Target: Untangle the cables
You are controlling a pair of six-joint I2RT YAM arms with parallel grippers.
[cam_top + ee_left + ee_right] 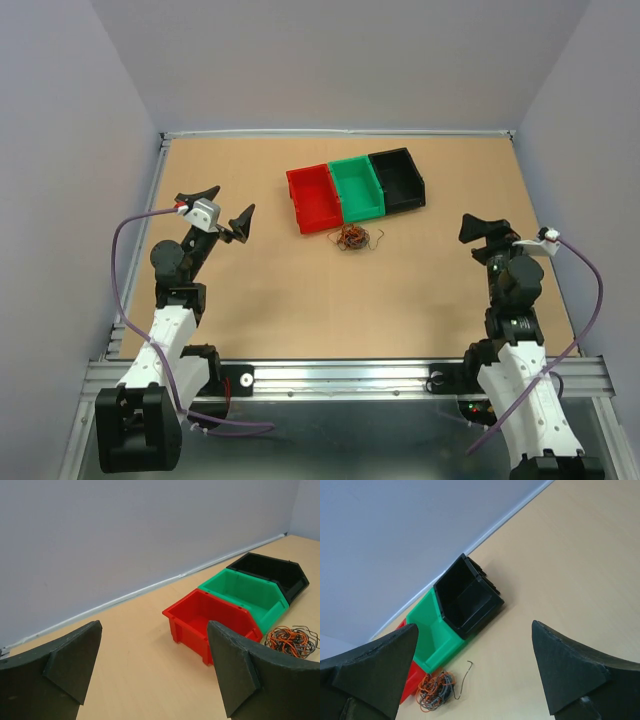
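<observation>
I will next swing my right gripper across and down onto the tangle's edge with the loose piece of wire [366,238] [451,688], as the tangle is below and to the left in the top view.
The cables [353,238] are a small tangle of thin curly orange, brown and grey-black wires lying on the tan table just in front of the red and green bins. The left wrist view shows the cables [291,641] at the right edge. In the right wrist view the cables [436,692] lie low, with one loose strand curling off to the right. My left gripper [230,202] hovers open well left of the tangle, nothing between its fingers [154,624]. My right gripper [488,232] is open and empty [474,625], far right of the tangle.
Three bins stand side by side behind the tangle: red bin [315,198], green bin [357,188], black bin [397,178]. They look empty in the wrist views. Grey walls enclose the table. Purple arm cables loop at both sides near the arm bases.
</observation>
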